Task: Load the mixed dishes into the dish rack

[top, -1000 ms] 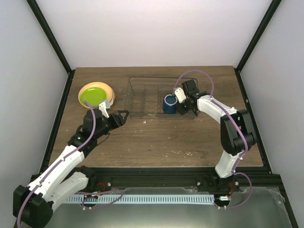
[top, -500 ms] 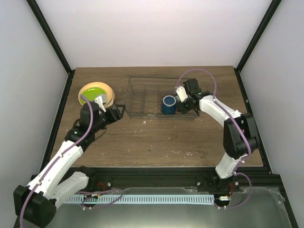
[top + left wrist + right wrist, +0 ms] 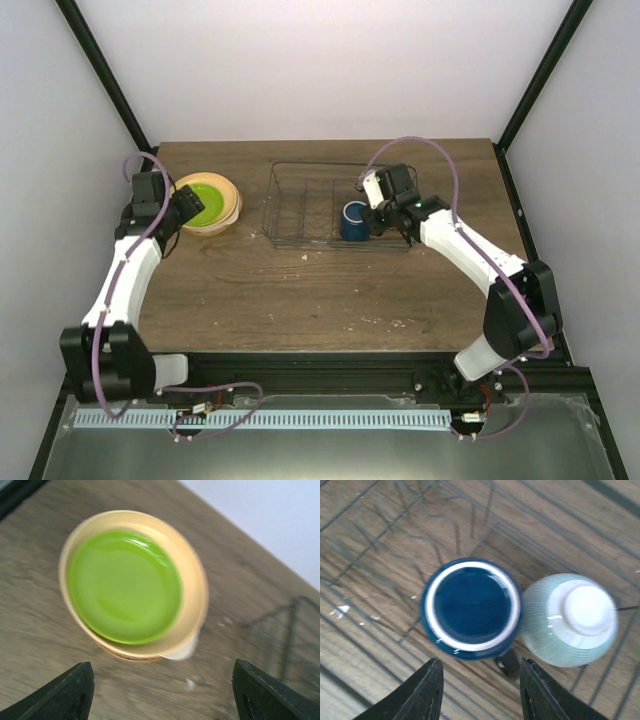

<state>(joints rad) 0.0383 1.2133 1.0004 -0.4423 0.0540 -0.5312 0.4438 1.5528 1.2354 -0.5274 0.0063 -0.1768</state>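
My left gripper lowers astride the lime-green plate's rim nearest the side next, one finger per side, as that plate lies uncovered atop the stack.
The lime-green plate lies on top of the peach-orange plate, with a cream plate's edge showing beneath; the stack sits at the table's far left. My left gripper is open and empty, just short of the stack, at its left side in the top view. The dark blue mug stands upside down in the wire dish rack, next to the upside-down pale mint bowl. My right gripper is open and empty, above the mug's near side.
The rack's inner dividers stand left of the mug. Black frame posts and white walls bound the table. Small white crumbs lie on the wood in front of the rack.
My left arm has swung from in front of the plates to their left side, gripper still open. My right gripper has shifted slightly back over the mug.
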